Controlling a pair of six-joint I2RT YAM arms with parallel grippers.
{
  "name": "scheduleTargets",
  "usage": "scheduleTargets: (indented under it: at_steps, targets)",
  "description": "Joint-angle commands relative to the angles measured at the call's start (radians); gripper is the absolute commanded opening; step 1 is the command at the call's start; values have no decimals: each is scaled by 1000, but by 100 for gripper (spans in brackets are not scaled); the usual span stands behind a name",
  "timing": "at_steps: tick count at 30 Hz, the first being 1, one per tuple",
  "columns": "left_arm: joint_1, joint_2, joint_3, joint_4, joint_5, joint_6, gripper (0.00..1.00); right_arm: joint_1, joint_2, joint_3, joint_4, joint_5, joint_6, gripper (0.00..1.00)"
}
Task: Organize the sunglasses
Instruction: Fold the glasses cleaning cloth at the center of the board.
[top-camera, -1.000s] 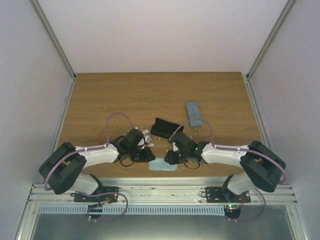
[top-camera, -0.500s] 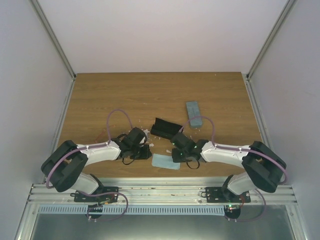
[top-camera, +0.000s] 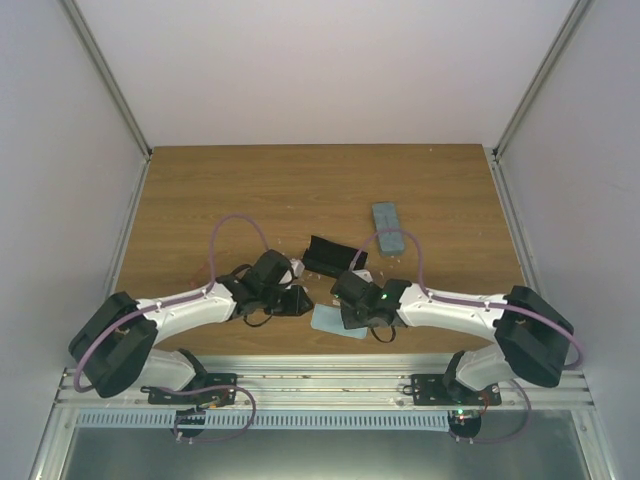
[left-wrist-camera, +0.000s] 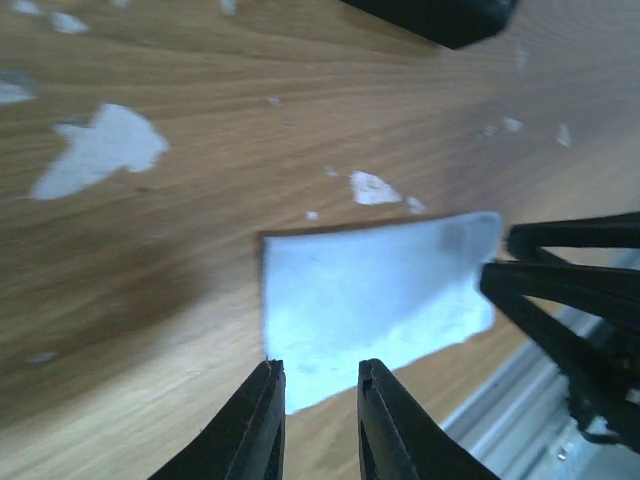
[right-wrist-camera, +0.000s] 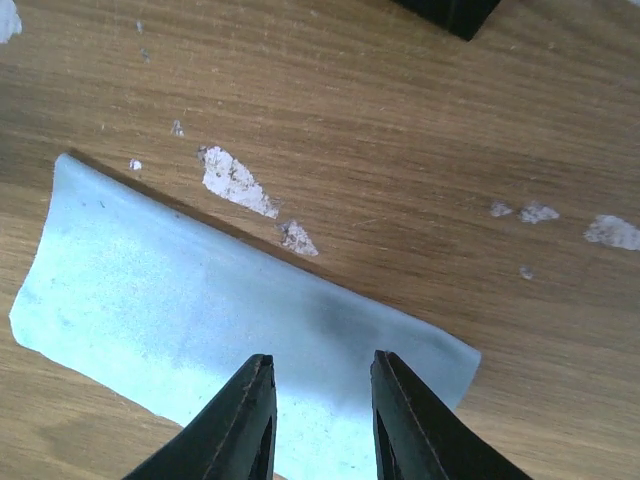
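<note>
The robot's right gripper should next come down, easing to the right in its wrist view, onto the cloth's short end edge (top-camera: 364, 331) (right-wrist-camera: 440, 388), because its open fingers are still above the cloth.
The sunglasses do not show in any view. A light blue cloth (top-camera: 328, 322) lies flat on the wooden table near the front edge, between my two grippers. My left gripper (top-camera: 299, 300) is open and empty, with its tips (left-wrist-camera: 318, 365) just over the cloth's (left-wrist-camera: 370, 290) near edge. My right gripper (top-camera: 349, 307) is open and empty, with its tips (right-wrist-camera: 320, 358) hovering over the cloth (right-wrist-camera: 200, 300). The right gripper's black fingers (left-wrist-camera: 570, 290) show at the cloth's far side in the left wrist view.
An open black hard case (top-camera: 327, 257) sits just behind the grippers and also shows in the left wrist view (left-wrist-camera: 440, 15) and the right wrist view (right-wrist-camera: 450, 10). A grey-blue oblong case (top-camera: 388, 228) lies further back right. White worn patches (left-wrist-camera: 100, 150) mark the table. The metal rail (top-camera: 320, 385) runs along the front.
Both grippers have opened slightly and risen. The cloth has shifted slightly away from the front edge.
</note>
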Motion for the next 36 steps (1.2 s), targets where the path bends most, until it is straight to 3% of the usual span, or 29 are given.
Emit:
scheduleTargets:
  at_steps: [1, 9, 14, 23, 27, 36]
  targets:
    - [-37, 31, -18, 153, 118, -27, 22, 16, 38, 0, 36, -12, 3, 28]
    - [-93, 190, 2, 187, 90, -51, 19, 16, 54, -53, 51, -9, 35, 28]
    - [-93, 193, -46, 144, 21, -97, 17, 17, 43, -99, 20, -17, 69, 29]
    - [-96, 130, -59, 132, 47, -93, 18, 16, 19, -58, -256, 168, 176, 32]
    - [-99, 96, -19, 111, 53, -89, 21, 20, 14, 5, -286, 191, 164, 35]
    - [-102, 12, 10, -13, -102, -104, 35, 28, 13, -10, -135, 68, 108, 36]
